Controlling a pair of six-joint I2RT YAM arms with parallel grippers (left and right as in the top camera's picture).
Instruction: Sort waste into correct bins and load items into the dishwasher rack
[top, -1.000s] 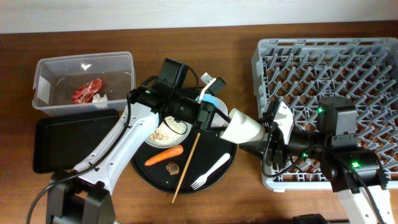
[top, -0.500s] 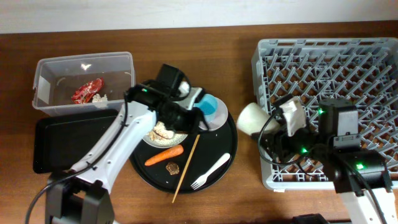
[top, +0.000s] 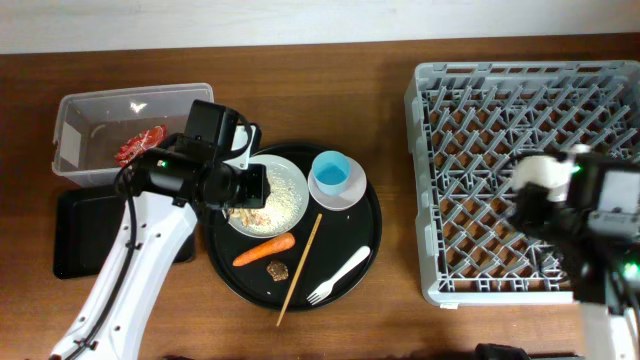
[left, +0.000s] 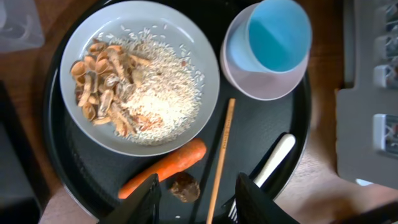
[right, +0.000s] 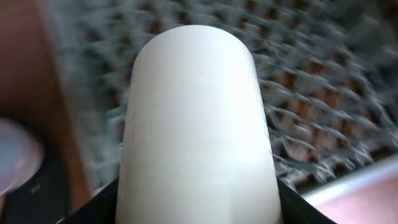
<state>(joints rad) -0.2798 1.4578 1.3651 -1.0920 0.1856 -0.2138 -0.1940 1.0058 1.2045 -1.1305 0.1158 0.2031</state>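
The small white cup (right: 196, 112) should go to the right in the overhead view next, in my right gripper. Then it should come down onto the near rack rows.
My left gripper (left: 199, 202) hangs open above the round tray, with nothing between its fingers (left: 146, 202). Below it lie an orange carrot (left: 165, 171) and a brown food chunk (left: 185, 186). The white plate (top: 290, 180) holds rice (left: 161, 93) and brown scraps. The light blue cup (top: 334, 176) stands in the pale bowl (left: 252, 84). A white fork (top: 340, 276) lies at the tray's front right. My right gripper (right: 196, 208) is shut on the small white cup (right: 196, 112), over the grey dishwasher rack (top: 500, 110). The red wrapper (top: 140, 146) lies in the clear tub (top: 75, 110); the black tray (top: 90, 235) sits in front of it.
A wooden chopstick (top: 300, 270) lies slanted on the round black tray (top: 365, 245), between the carrot and the fork. Bare brown table runs between the round tray and the rack. The left arm (top: 150, 250) crosses over the black bin's right end.
My left gripper has opened, passed the white cup to my right gripper and drawn back left over the plate. The right arm has carried the white cup rightward over the rack.
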